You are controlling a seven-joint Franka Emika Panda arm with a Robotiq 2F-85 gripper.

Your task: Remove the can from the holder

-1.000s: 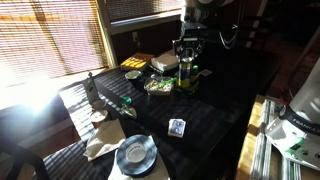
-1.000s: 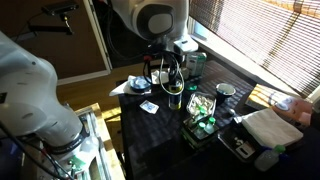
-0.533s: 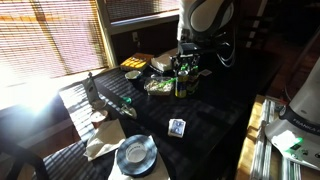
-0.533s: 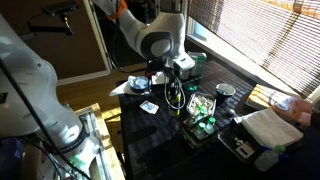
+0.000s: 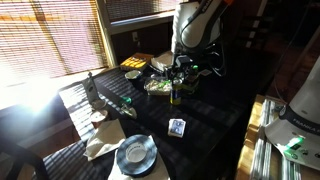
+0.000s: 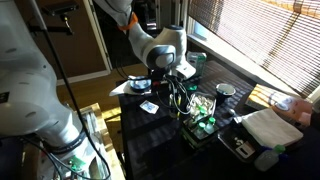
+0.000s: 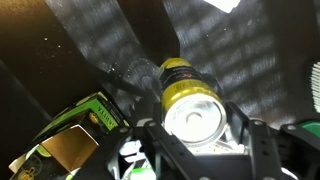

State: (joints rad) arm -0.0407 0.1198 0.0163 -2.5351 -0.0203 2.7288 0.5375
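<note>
The robot's gripper will next stay low and open its fingers to let go of the can on the tabletop beside the holder tray, since that spot is right below the gripper.
A yellow can with a silver top [image 7: 186,88] sits between my gripper's [image 7: 195,130] two fingers, which are shut on its sides. In both exterior views the gripper [image 5: 176,84] [image 6: 176,92] holds the can [image 5: 175,96] [image 6: 177,102] upright, low over the dark table, beside the green and black holder tray [image 5: 157,87] [image 6: 201,112]. The holder also shows at the left of the wrist view [image 7: 78,132]. I cannot tell whether the can's base touches the table.
The dark table [image 5: 215,115] carries a small card [image 5: 177,127], a plate on papers [image 5: 134,153], a bottle [image 5: 90,88], and a tray at the back [image 5: 134,62]. Window blinds are behind. My own arm's white base [image 6: 25,90] stands close.
The arm has come down with the can, almost straight, to low over the table beside the holder.
</note>
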